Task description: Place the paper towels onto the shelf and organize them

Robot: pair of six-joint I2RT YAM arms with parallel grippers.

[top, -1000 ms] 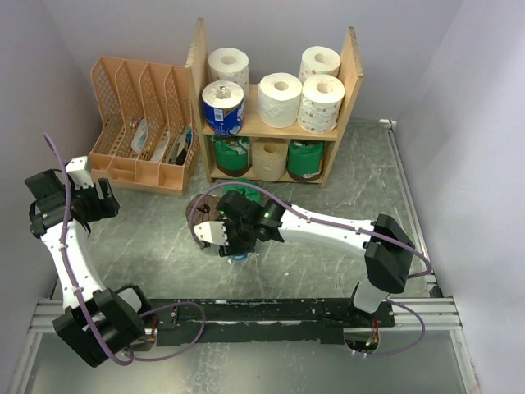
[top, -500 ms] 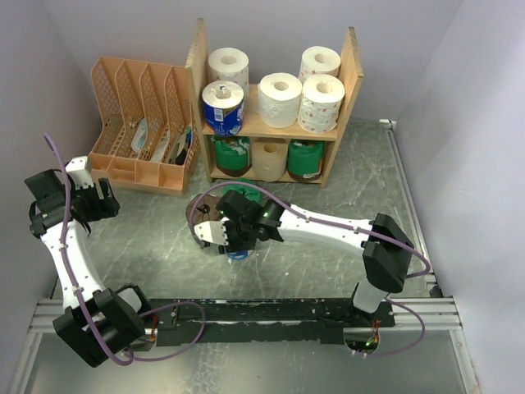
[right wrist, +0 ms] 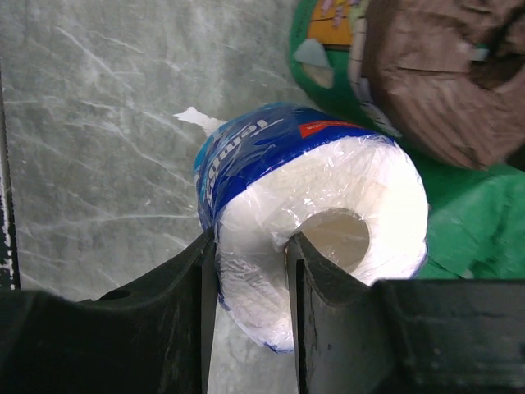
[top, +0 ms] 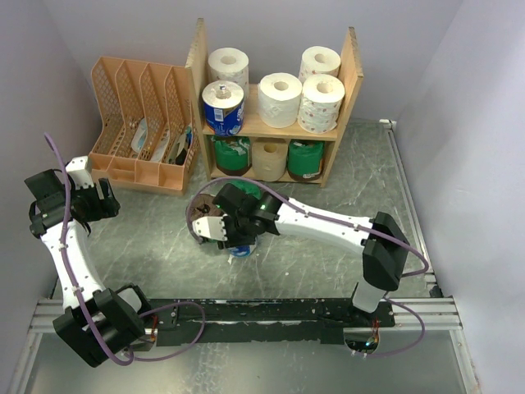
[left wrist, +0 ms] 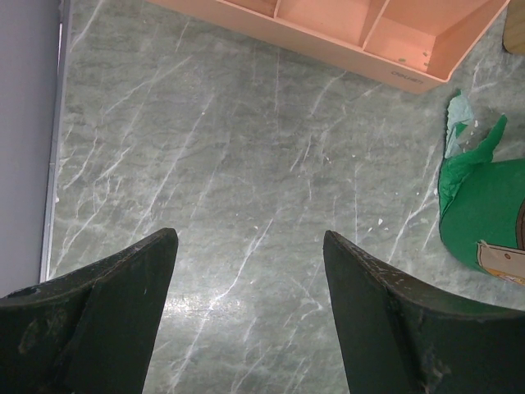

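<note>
The robot's right gripper needs to move outward and release its roll by the lower level's end green roll (top: 305, 169), because that one is to the gripper's right in the top view.
My right gripper (right wrist: 250, 246) is shut on a blue-wrapped paper towel roll (right wrist: 328, 205): one finger is in its centre hole, the other on its outer side. In the top view this roll (top: 240, 249) is low over the table under the right gripper (top: 236, 240). A brown-wrapped roll (right wrist: 435, 74) and a green-wrapped roll (right wrist: 480, 222) lie right beside it. The wooden shelf (top: 353, 70) at the back holds several rolls on its top tier and three on its lower tier. My left gripper (left wrist: 250, 238) is open and empty over bare table at the left (top: 102, 201).
A peach slotted file organizer (top: 139, 123) stands left of the shelf; its base edge (left wrist: 344, 41) shows in the left wrist view, with the green roll (left wrist: 484, 205) at the right. Walls close in on both sides. A metal rail (top: 246, 316) runs along the near edge.
My right wrist has shifted slightly left and toward the shelf, its fingers staying on the blue roll, which stays in about the same place. The left arm has not moved.
</note>
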